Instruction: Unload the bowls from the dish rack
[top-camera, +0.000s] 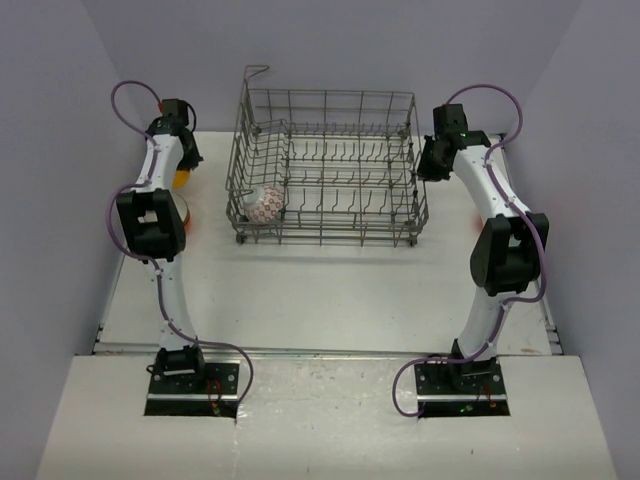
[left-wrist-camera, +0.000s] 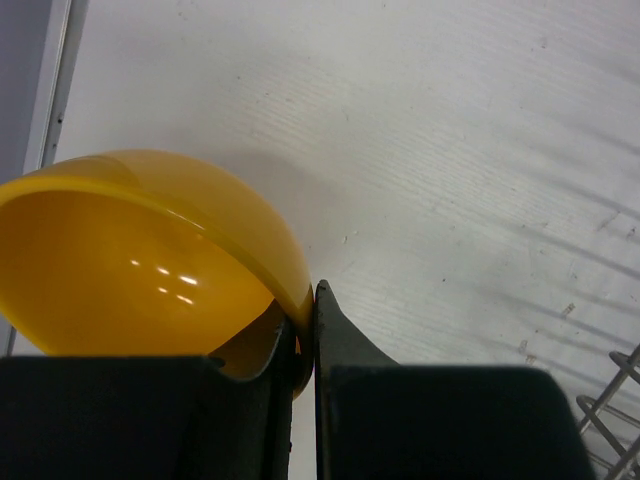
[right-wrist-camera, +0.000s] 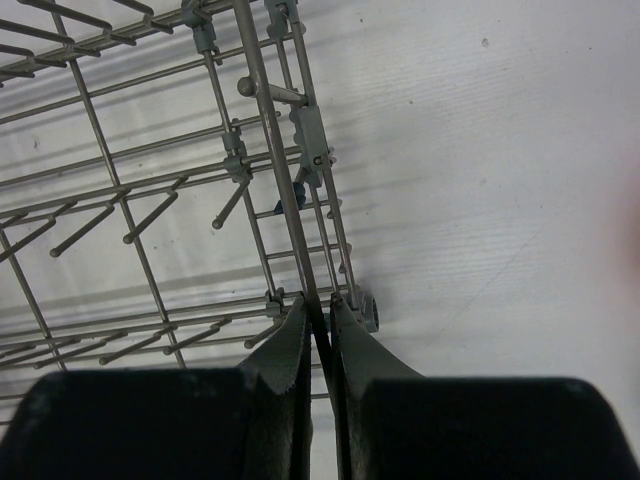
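Observation:
I should next lower my left gripper, slightly toward the rack (top-camera: 330, 165) and away from the close table edge, and release the yellow bowl onto the bare tabletop below.
The grey wire dish rack (top-camera: 330, 165) stands at the back middle of the table. A white bowl with red pattern (top-camera: 264, 203) lies in its front left corner. My left gripper (left-wrist-camera: 307, 300) is shut on the rim of a yellow bowl (left-wrist-camera: 130, 250), held over the table left of the rack; the bowl also shows in the top view (top-camera: 181, 177). An orange bowl (top-camera: 189, 213) peeks out beside the left arm. My right gripper (right-wrist-camera: 318, 310) is shut on the top wire of the rack's right side (right-wrist-camera: 280, 180).
The table's left edge (left-wrist-camera: 45, 110) lies close beside the yellow bowl. The rack's tines (right-wrist-camera: 150, 215) and a small wheel (right-wrist-camera: 370, 312) sit just below my right fingers. Purple walls close in the sides and back.

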